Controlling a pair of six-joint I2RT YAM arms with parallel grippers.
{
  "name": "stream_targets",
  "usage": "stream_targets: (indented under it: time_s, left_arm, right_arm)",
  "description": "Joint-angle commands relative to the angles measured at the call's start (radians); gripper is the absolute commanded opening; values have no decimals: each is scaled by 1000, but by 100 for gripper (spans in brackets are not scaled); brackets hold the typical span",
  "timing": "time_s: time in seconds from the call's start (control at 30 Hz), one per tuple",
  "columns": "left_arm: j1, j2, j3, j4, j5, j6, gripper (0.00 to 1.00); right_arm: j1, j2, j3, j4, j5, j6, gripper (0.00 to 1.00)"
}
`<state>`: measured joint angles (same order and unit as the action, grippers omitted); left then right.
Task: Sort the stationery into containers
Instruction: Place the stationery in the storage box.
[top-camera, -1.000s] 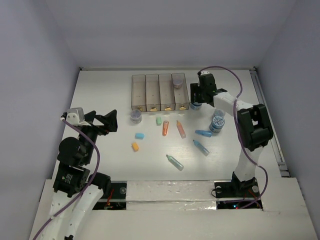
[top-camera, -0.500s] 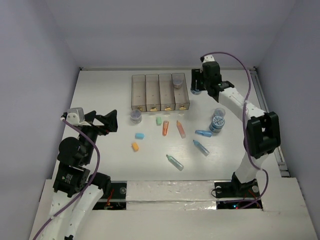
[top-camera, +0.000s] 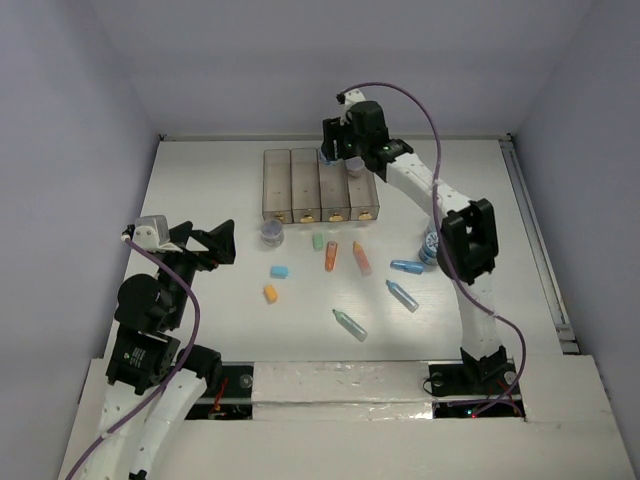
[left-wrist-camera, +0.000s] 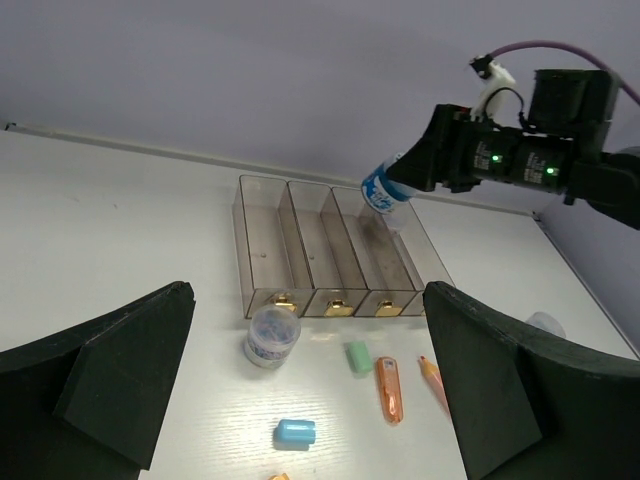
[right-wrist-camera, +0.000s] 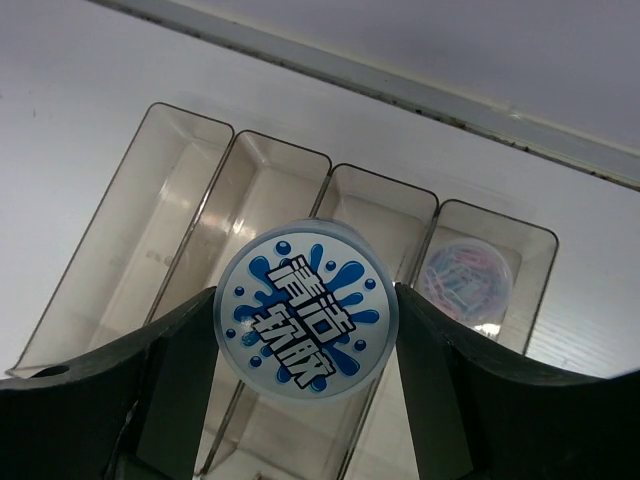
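Note:
The far end of the third bin (top-camera: 332, 174) (right-wrist-camera: 378, 225) is an empty space below my right gripper, so I need to lower my right gripper into it next and release the round jar.
My right gripper (top-camera: 337, 152) is shut on a round jar (right-wrist-camera: 305, 322) with a blue splash label and holds it above the far end of the four joined bins (top-camera: 292, 190). In the right wrist view the jar hangs over the wall between the second and third bins (right-wrist-camera: 250, 190). The jar also shows in the left wrist view (left-wrist-camera: 381, 189). The rightmost bin holds another round jar (right-wrist-camera: 468, 281). My left gripper (top-camera: 203, 246) is open and empty, well left of the bins.
In front of the bins lie a round jar (top-camera: 271, 233), a green eraser (top-camera: 318, 241), an orange marker (top-camera: 330, 257), a pink marker (top-camera: 361, 258), a blue eraser (top-camera: 280, 271) and an orange eraser (top-camera: 270, 294). Bluish markers (top-camera: 406, 266) lie right; another jar (top-camera: 430, 246) stands by the right arm.
My right gripper has carried the jar up and left, from the table right of the bins to above their far end. The left arm has not moved.

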<state>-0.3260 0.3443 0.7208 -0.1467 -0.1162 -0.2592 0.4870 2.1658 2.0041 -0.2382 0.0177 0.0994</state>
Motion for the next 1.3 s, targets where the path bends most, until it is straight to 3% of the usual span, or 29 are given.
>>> stream_targets:
  time_s: [0.0, 0.23, 0.9, 1.0, 1.07, 1.17, 1.27]
  left_arm:
    - [-4, -2, 22, 52, 9, 6, 99]
    - [-4, 4, 22, 52, 9, 9, 99]
    - [5, 22, 25, 53, 10, 9, 99]
    - [5, 22, 25, 53, 10, 11, 99]
    - [5, 24, 25, 53, 12, 11, 99]
    - [5, 27, 23, 55, 13, 11, 99]
    - [5, 27, 23, 56, 15, 9, 99]
  right_arm:
    - [12, 54, 148, 13, -12, -44, 45]
    - [21, 186, 291, -15, 7, -64, 46]
    - [21, 308, 311, 71, 87, -87, 47]
    - [21, 324, 318, 74, 85, -84, 57]
    - [21, 324, 315, 82, 80, -78, 75]
    - [21, 307, 308, 91, 71, -64, 91]
    - [21, 281, 286, 114, 65, -56, 97]
